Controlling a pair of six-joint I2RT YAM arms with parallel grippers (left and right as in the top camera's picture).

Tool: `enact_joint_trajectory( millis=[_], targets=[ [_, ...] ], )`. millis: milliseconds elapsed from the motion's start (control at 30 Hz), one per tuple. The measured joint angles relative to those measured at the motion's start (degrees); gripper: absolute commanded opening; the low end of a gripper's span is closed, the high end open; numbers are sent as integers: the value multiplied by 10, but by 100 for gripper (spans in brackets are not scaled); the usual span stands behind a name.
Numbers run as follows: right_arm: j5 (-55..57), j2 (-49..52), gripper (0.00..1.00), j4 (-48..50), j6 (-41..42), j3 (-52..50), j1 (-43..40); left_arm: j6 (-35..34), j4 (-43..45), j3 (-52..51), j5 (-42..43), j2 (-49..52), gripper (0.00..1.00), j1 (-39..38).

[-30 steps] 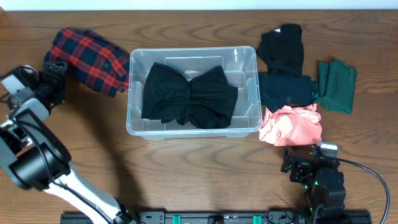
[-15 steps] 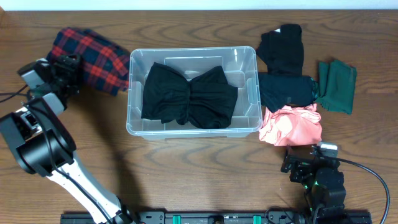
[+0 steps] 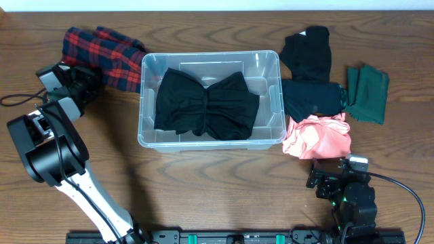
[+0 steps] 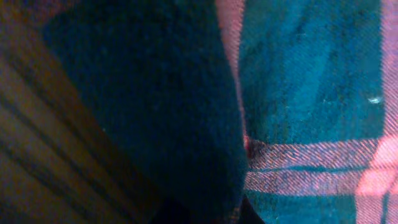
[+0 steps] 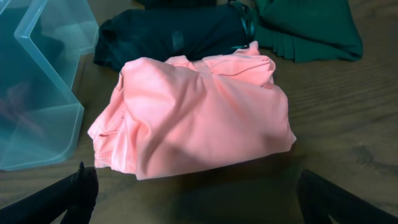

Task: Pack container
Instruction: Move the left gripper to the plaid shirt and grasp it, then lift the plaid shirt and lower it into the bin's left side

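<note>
My left gripper will next lift the unpacked plaid shirt over the container's rim, then lower and release it, as the container stands to the right in the overhead view.
The clear plastic container (image 3: 268, 70) stands at the table's centre with a black garment (image 3: 207, 105) lying inside it. A red and navy plaid shirt (image 3: 108, 49) lies just left of the container. My left gripper (image 3: 87, 78) is pressed into the shirt's lower left edge. In the left wrist view the plaid cloth (image 4: 311, 93) fills the frame and a dark fold of it (image 4: 161, 112) runs down into the shut jaws. My right gripper (image 5: 199, 205) stands open above the table in front of a pink garment (image 5: 199, 118), with nothing between its fingers.
Right of the container lie a black garment (image 3: 308, 51), a folded black one (image 3: 310, 98), a dark green one (image 3: 367, 91) and the pink garment (image 3: 317, 135). The container's corner (image 5: 43, 93) shows at the left of the right wrist view.
My left gripper has moved right to the plaid shirt and shut on its edge. The shirt has bunched up and shifted towards the back. The right arm has not moved.
</note>
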Motion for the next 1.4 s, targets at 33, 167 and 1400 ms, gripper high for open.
enact_joint_trajectory(
  millis=[33,167,1400],
  targets=[
    [0,0,99,0,0,0,0,10,0,0,11,0,6,3],
    [0,0,99,0,0,0,0,57,-10,0,87,0,6,26],
    [0,0,99,0,0,0,0,344,-558,-14,165,-510,6,-319]
  ],
)
